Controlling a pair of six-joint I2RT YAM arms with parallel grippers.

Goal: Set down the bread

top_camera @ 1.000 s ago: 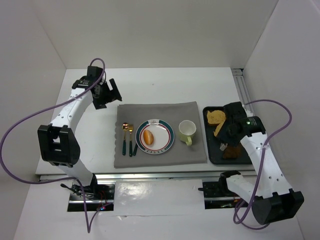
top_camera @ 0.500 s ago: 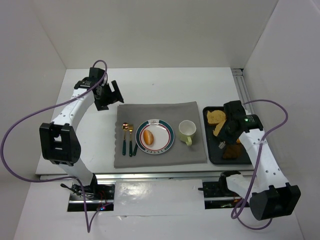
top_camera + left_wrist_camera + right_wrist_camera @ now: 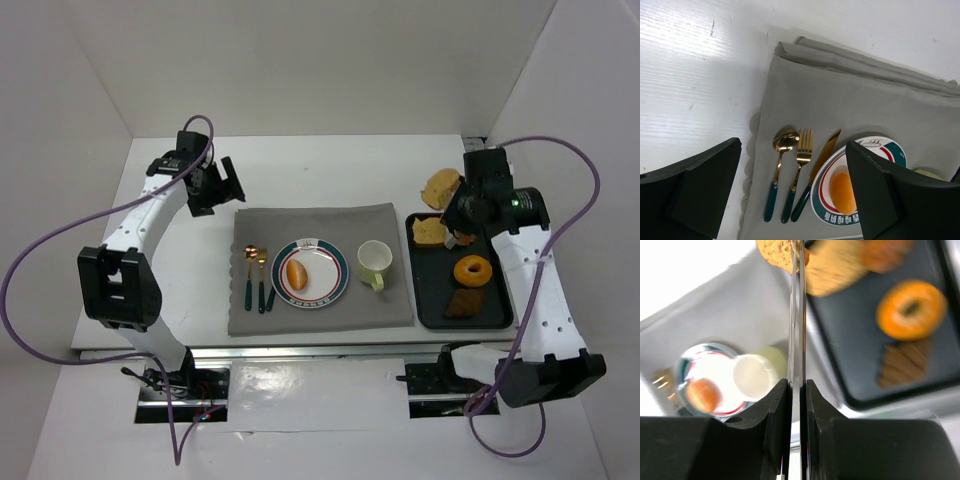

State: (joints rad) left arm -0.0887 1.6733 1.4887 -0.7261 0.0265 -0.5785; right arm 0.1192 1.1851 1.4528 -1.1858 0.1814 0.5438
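Note:
I need to swing my right gripper to the left in the top view next and lower the pinched bread onto the plate's bare part (image 3: 322, 265) (image 3: 722, 371), since the bun leaves room there.
My right gripper (image 3: 460, 212) is shut on a pair of metal tongs (image 3: 798, 315). The tongs' tips pinch a tan slice of bread (image 3: 440, 187), held in the air over the white table just beyond the far left corner of the black tray (image 3: 435, 300). The bread shows at the top of the right wrist view (image 3: 780, 252), with the gripper (image 3: 799, 390) below it. A round plate (image 3: 330, 262) holding an orange bun (image 3: 295, 272) sits on the grey mat (image 3: 320, 220). My left gripper (image 3: 222, 190) is open and empty over the mat's far left corner; in its own wrist view the gripper (image 3: 792, 150) frames the cutlery.
The tray holds another bread slice (image 3: 430, 232), a donut (image 3: 472, 270) and a brown piece (image 3: 463, 304). A pale green cup (image 3: 374, 262) stands between plate and tray. A spoon, fork and knife (image 3: 258, 280) lie left of the plate. White walls enclose the table.
My right arm has risen from the tray and swung to the far side with the bread slice in the tongs, uncovering the donut. The left arm has barely moved.

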